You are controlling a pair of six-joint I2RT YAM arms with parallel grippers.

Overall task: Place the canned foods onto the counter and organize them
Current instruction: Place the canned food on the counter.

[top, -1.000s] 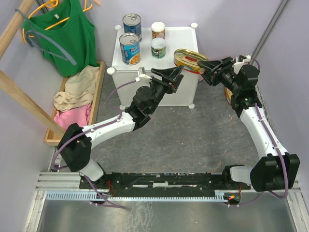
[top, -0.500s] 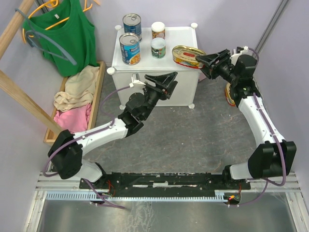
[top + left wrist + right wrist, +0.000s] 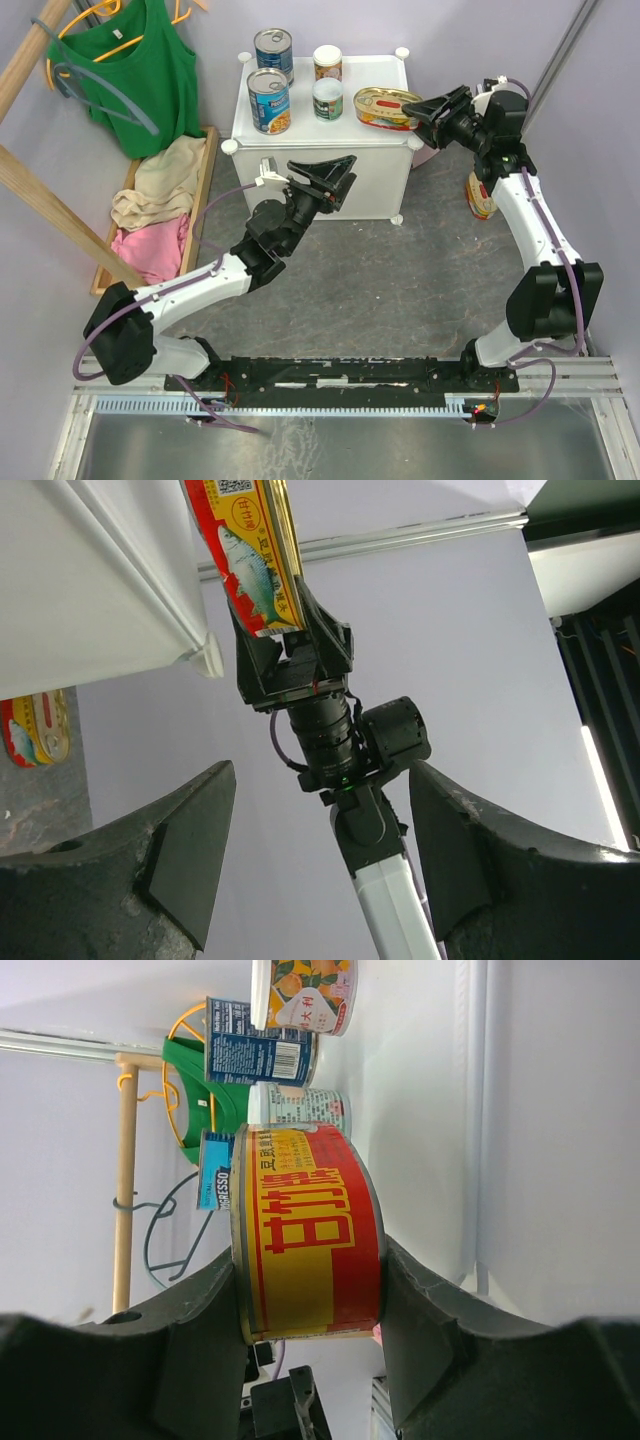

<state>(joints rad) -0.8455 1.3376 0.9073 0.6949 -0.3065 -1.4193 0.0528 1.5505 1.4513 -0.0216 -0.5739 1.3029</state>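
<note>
My right gripper shifts slightly outward next, then lowers the oval tin onto the counter's top (image 3: 412,1218) beside the small white-topped cans, where the surface is empty.
My right gripper (image 3: 428,109) is shut on a flat oval gold tin with a red label (image 3: 386,107) and holds it at the right side of the white counter's (image 3: 300,128) top; it fills the right wrist view (image 3: 305,1235). Two tall blue-labelled cans (image 3: 269,100) (image 3: 273,51) stand at the counter's left. Two small white-topped cans (image 3: 327,99) (image 3: 327,62) stand mid-top. A second oval tin (image 3: 481,195) lies on the floor at the right. My left gripper (image 3: 335,178) is open and empty in front of the counter, below its top.
A wooden tray (image 3: 205,170) with folded clothes sits on the floor left of the counter. A green top (image 3: 140,75) hangs on a wooden rack (image 3: 40,200) at the far left. The floor is smooth, grey and stone-like.
My right gripper has carried the oval tin left and farther back over the counter's top. My left arm has drawn back and down from the counter's front, still open.
</note>
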